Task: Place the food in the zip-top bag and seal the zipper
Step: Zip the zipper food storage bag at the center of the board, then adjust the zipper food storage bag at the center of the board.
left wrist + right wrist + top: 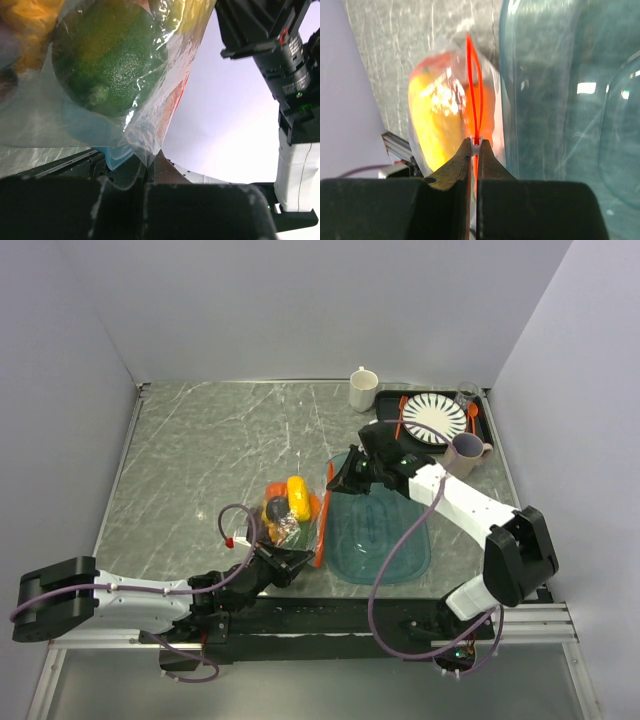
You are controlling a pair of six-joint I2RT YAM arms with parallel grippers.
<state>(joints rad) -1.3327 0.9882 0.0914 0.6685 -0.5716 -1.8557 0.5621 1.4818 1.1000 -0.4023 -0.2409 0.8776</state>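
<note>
Next, my right gripper moves outward along the still parted red zipper and releases the slider [475,145] at the zipper's far tip [468,40], which lies outward of it.
The clear zip-top bag [296,512] lies mid-table with the toy food [288,502] inside: yellow, orange, purple and green pieces. The green fruit [110,60] fills the left wrist view through the plastic. The orange-red zipper [325,515] runs along the bag's right edge. My left gripper [292,562] is shut on the bag's near corner [145,152]. My right gripper [336,478] is shut on the zipper's white slider [475,145] at the far end, with the red strip [472,85] still parted ahead of it.
A translucent teal tray [385,530] lies right beside the bag. Behind stand a white mug [362,389], a striped plate [434,418] on a dark tray, a purple mug [466,452] and orange cutlery [401,412].
</note>
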